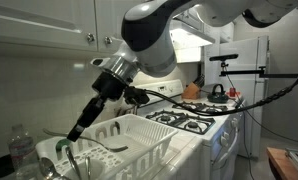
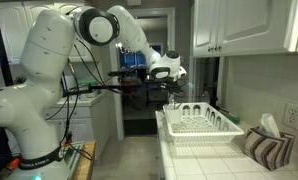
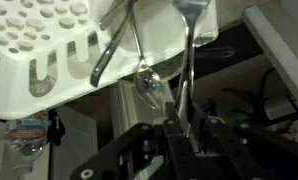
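My gripper tilts up toward level next, lowers the held utensil (image 3: 189, 70) over the cutlery section (image 3: 161, 34) and releases, since it lies nearly flat over the dish rack.
My gripper (image 3: 191, 126) is shut on the thin handle of a metal utensil (image 3: 189, 70). The handle runs away from the jaws to a flat head, perhaps a fork, at the white dish rack (image 3: 49, 60). A spoon (image 3: 147, 82) and another metal handle (image 3: 109, 55) hang beside it in the rack's cutlery section. In both exterior views the gripper (image 1: 81, 125) (image 2: 175, 84) points down over the cutlery end of the dish rack (image 1: 144, 140) (image 2: 201, 126). The held utensil is hard to make out there.
A gas stove (image 1: 189, 115) stands beyond the rack, with a kettle (image 1: 217, 90) further back. A plastic bottle (image 1: 19, 150) sits near the rack's end. A striped tissue box (image 2: 271, 149) lies on the tiled counter (image 2: 209, 160). Cabinets (image 2: 239, 30) hang overhead.
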